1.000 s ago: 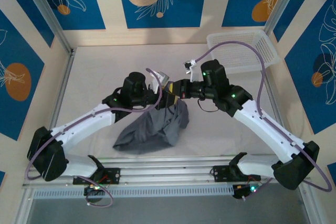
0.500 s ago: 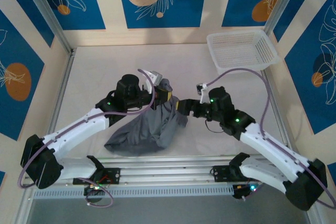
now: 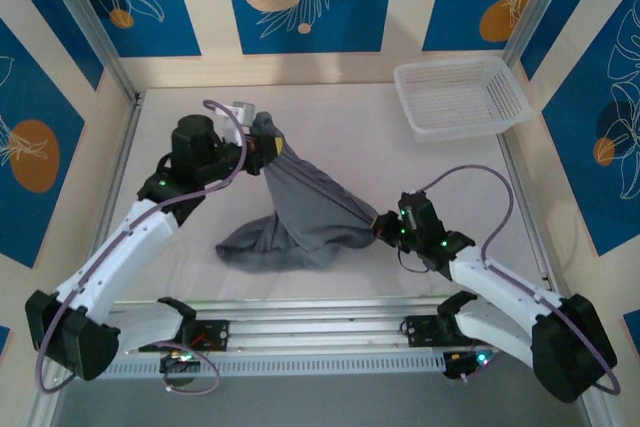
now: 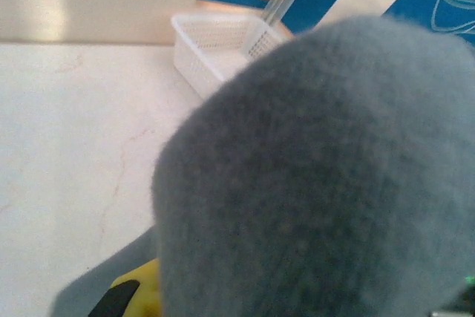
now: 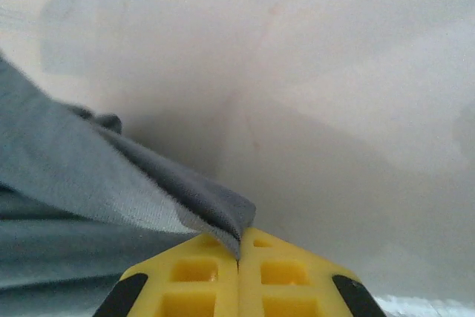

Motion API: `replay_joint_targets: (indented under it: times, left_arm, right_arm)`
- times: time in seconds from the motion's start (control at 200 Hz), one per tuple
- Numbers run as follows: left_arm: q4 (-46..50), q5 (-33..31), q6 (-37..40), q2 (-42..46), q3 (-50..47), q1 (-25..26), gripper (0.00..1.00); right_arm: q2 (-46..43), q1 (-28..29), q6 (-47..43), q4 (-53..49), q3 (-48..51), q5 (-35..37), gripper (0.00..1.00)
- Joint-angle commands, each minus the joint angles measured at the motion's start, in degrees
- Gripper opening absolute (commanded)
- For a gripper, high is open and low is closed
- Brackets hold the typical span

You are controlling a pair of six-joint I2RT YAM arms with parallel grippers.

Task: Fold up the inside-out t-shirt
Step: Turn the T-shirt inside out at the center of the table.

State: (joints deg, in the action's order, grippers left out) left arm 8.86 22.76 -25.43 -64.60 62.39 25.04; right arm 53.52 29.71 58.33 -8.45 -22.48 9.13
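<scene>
The shirt's bulk lies nearer my base on the tabletop, so my left gripper should next go back and down to it and release the raised end there.
The dark grey inside-out t-shirt [image 3: 305, 217] is stretched between my two grippers, and its lower bulk rests on the table. My left gripper [image 3: 262, 150] holds its far upper end raised at the back left. In the left wrist view the cloth [image 4: 326, 176] drapes over the jaws, with one yellow finger [image 4: 141, 295] peeking out. My right gripper [image 3: 379, 228] is low at the near right, shut on the shirt's right edge. The right wrist view shows the yellow fingertips [image 5: 200, 265] pressed together on a folded cloth edge [image 5: 215, 213].
A white mesh basket [image 3: 460, 97] stands at the back right corner, also visible in the left wrist view as the basket [image 4: 215, 42]. The pale tabletop [image 3: 200, 277] is walled by metal rails at left, right and front.
The left gripper has carried the shirt's top end back and to the left. The right gripper moved nearer and lower, opened, then shut on the shirt's edge. The cloth is now pulled out long.
</scene>
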Motion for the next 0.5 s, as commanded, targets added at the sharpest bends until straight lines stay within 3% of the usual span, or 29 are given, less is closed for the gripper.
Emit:
replay_joint_targets:
  times: [0.0, 0.09, 0.145, 0.295, 0.35, 0.495]
  left_arm:
    - [-3.8, 2.1, 0.9, 4.0, 2.7, -1.2, 0.00]
    - [-5.4, 6.1, 0.3, 3.8, -1.6, -0.8, 0.00]
    - [-3.4, 4.7, 0.4, 4.1, -5.7, -0.1, 0.00]
    - [1.7, -8.6, -2.4, 9.5, -23.6, 4.4, 0.00]
    - [1.8, -11.6, -5.6, 13.0, -30.7, 6.5, 0.11]
    - [6.7, -18.8, -11.4, 25.4, -40.2, 12.9, 0.52]
  right_arm:
    - [-3.9, -0.2, -0.2, -6.3, 0.5, 2.0, 0.07]
    - [-6.7, 0.0, -6.0, -4.8, -1.8, -3.3, 0.35]
    - [-7.6, 0.0, -9.8, -6.2, -4.8, -4.4, 0.46]
    - [-4.2, 0.6, -18.9, -9.9, -13.4, -4.5, 0.54]
    - [-1.1, 1.1, -20.8, -10.4, -16.6, -5.8, 0.54]
    - [7.7, 3.6, -21.7, -7.4, -22.1, -9.3, 0.55]
